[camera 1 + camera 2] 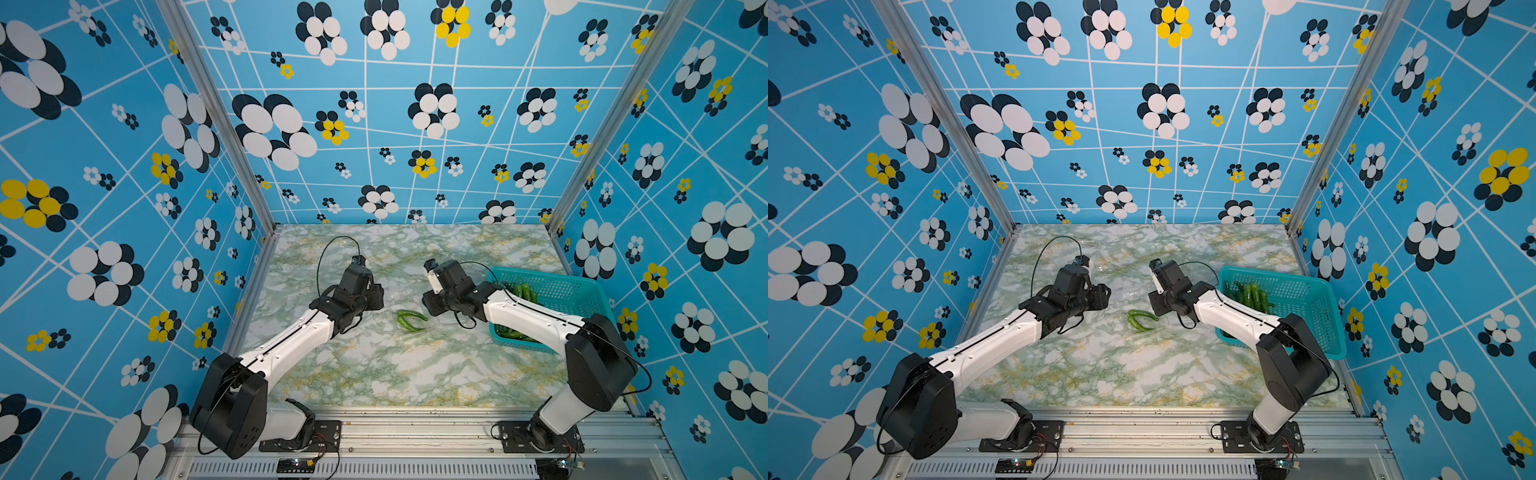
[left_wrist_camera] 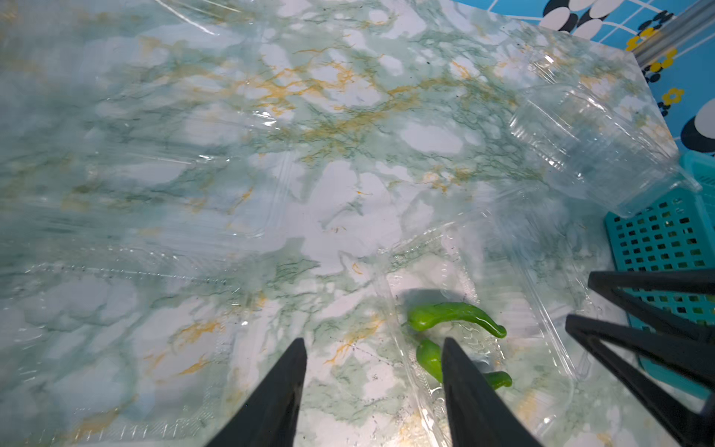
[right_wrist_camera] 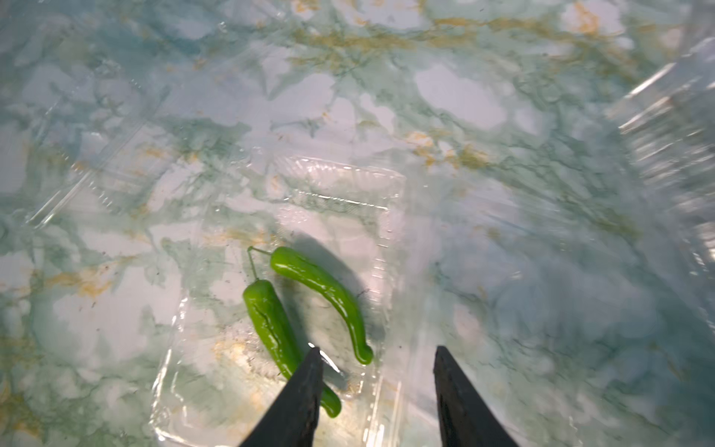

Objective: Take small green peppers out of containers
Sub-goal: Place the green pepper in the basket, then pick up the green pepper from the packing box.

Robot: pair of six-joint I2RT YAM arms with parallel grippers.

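Observation:
I need to move my right gripper down to the curved pepper next, because the pepper [image 1: 418,313] still lies in the clear container below its open fingers.
Two small green peppers [image 1: 409,322] [image 1: 1142,321] lie side by side at mid-table in an opened clear container [image 3: 340,185]. In the right wrist view, a curved pepper [image 3: 321,294] and a straighter one [image 3: 271,321] rest on the plastic. My right gripper [image 3: 378,350] hangs open just over them, one fingertip above the straighter pepper's tip. My left gripper [image 2: 373,344] is open too, nothing between its fingers. One of its fingers covers part of a pepper [image 2: 429,358]. Another clear container [image 2: 592,151] lies tilted against the basket.
A teal perforated basket [image 1: 582,286] [image 1: 1308,291] stands at the table's right edge with several green peppers [image 1: 521,291] inside; my right arm crosses over its near corner. More clear plastic [image 1: 397,294] lies between the two wrists. Patterned blue walls enclose three sides.

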